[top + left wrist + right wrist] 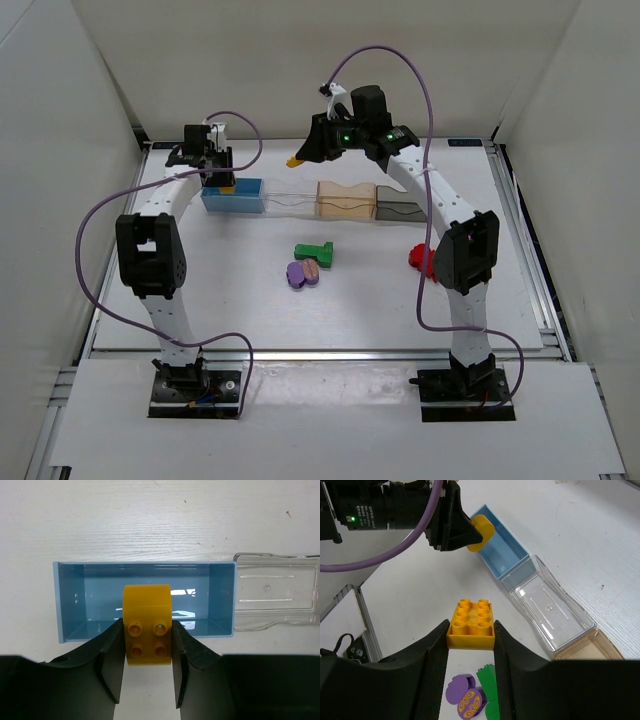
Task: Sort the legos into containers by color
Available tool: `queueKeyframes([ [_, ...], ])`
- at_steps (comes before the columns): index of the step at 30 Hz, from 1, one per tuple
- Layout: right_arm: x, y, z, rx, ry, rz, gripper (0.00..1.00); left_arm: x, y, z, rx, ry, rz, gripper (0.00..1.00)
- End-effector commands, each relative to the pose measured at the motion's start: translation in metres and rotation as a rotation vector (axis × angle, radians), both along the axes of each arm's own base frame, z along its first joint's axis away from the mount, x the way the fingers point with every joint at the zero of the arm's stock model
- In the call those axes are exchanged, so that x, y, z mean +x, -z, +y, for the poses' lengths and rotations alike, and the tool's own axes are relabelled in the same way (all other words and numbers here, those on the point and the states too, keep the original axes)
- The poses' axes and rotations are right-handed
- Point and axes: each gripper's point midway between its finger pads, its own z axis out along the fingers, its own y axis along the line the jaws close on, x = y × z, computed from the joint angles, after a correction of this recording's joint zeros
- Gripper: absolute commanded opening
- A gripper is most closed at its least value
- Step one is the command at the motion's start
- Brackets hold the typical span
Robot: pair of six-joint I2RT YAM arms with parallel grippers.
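The bottom of the opaque blue container [247, 189] [100, 600] is open below the robot's left gripper, so the left gripper needs to go down a little toward that bottom next and let go of the yellow lego.
My left gripper [222, 180] is shut on a yellow lego with a rounded end [147, 625] and holds it over the near wall of the opaque blue container [100, 600]. My right gripper [298, 158] is shut on a yellow two-by-four lego [471, 622], held high above the table near the clear container [547, 607]. The green lego [315, 252] and the purple and pink lego [302, 273] lie mid-table. The red lego [420, 260] is partly hidden behind the right arm.
The containers stand in a row at the back: blue [232, 196], clear [290, 200], pale orange [345, 200], smoky grey [400, 208]. White walls enclose the table on three sides. Purple cables loop above both arms.
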Motion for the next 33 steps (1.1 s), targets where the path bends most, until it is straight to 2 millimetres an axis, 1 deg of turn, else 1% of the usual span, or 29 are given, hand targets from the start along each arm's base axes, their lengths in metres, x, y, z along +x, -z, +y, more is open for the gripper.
queueKeyframes([
  [1,-0.001,-0.019,0.002,0.039,-0.022,-0.054,0.00,0.010,-0.021,-0.001,-0.006,0.010,-0.060,0.10],
  [5,-0.001,-0.020,0.003,0.043,-0.028,-0.058,0.00,0.008,-0.010,0.003,0.011,0.002,-0.040,0.10],
  [8,-0.001,-0.018,0.003,0.041,-0.028,-0.054,0.00,0.008,-0.002,0.007,0.014,-0.010,-0.021,0.18],
  [9,-0.001,-0.016,0.004,0.042,-0.033,-0.052,0.00,0.009,0.000,0.007,0.012,-0.012,-0.021,0.26],
  [11,-0.001,-0.017,0.004,0.043,-0.034,-0.052,0.00,0.011,0.001,0.008,0.011,-0.009,-0.023,0.32],
  [12,-0.001,-0.016,0.004,0.042,-0.034,-0.049,0.00,0.011,0.002,0.008,0.012,-0.008,-0.020,0.39],
  [14,0.000,-0.015,0.005,0.044,-0.036,-0.050,0.00,0.014,0.001,0.008,0.012,-0.008,-0.023,0.45],
  [18,-0.001,-0.015,0.006,0.046,-0.044,-0.050,0.00,0.018,0.001,0.010,0.009,-0.010,-0.026,0.61],
  [20,-0.002,-0.013,0.007,0.042,-0.048,-0.048,0.00,0.018,-0.003,0.009,0.004,-0.005,-0.035,0.65],
  [21,-0.002,-0.012,0.007,0.041,-0.049,-0.050,0.00,0.019,-0.007,0.009,0.005,-0.004,-0.047,0.71],
  [22,-0.002,-0.012,0.007,0.040,-0.050,-0.053,0.00,0.019,-0.009,0.007,-0.005,0.001,-0.056,0.80],
  [23,-0.003,-0.013,0.007,0.040,-0.051,-0.054,0.00,0.017,-0.012,0.006,-0.010,0.005,-0.059,0.84],
  [24,-0.003,-0.012,0.008,0.038,-0.054,-0.054,0.00,0.018,-0.019,0.006,-0.018,0.006,-0.087,0.84],
  [25,-0.003,-0.013,0.008,0.040,-0.056,-0.060,0.00,0.017,-0.036,0.003,-0.042,0.010,-0.128,0.84],
  [26,-0.002,-0.012,0.008,0.036,-0.056,-0.062,0.00,0.013,-0.041,0.003,-0.055,0.007,-0.141,0.85],
  [27,-0.003,-0.012,0.010,0.033,-0.062,-0.070,0.00,0.016,-0.056,0.002,-0.069,0.007,-0.192,0.84],
  [28,-0.003,-0.012,0.011,0.032,-0.063,-0.073,0.00,0.011,-0.086,-0.005,-0.107,0.023,-0.256,0.84],
  [29,-0.002,-0.011,0.014,0.031,-0.068,-0.080,0.00,0.010,-0.100,-0.007,-0.123,0.028,-0.300,0.84],
  [30,-0.001,-0.010,0.016,0.029,-0.071,-0.083,0.00,0.009,-0.120,0.002,-0.147,0.010,-0.345,0.84],
  [31,-0.003,-0.009,0.021,0.028,-0.081,-0.086,0.00,0.006,-0.135,0.003,-0.157,0.007,-0.373,0.84],
  [32,-0.002,-0.017,0.026,0.037,-0.084,-0.107,0.00,-0.002,-0.157,0.004,-0.161,0.000,-0.405,0.84],
  [33,0.001,-0.005,0.032,0.023,-0.089,-0.090,0.00,-0.003,-0.176,0.011,-0.155,-0.026,-0.433,0.85],
])
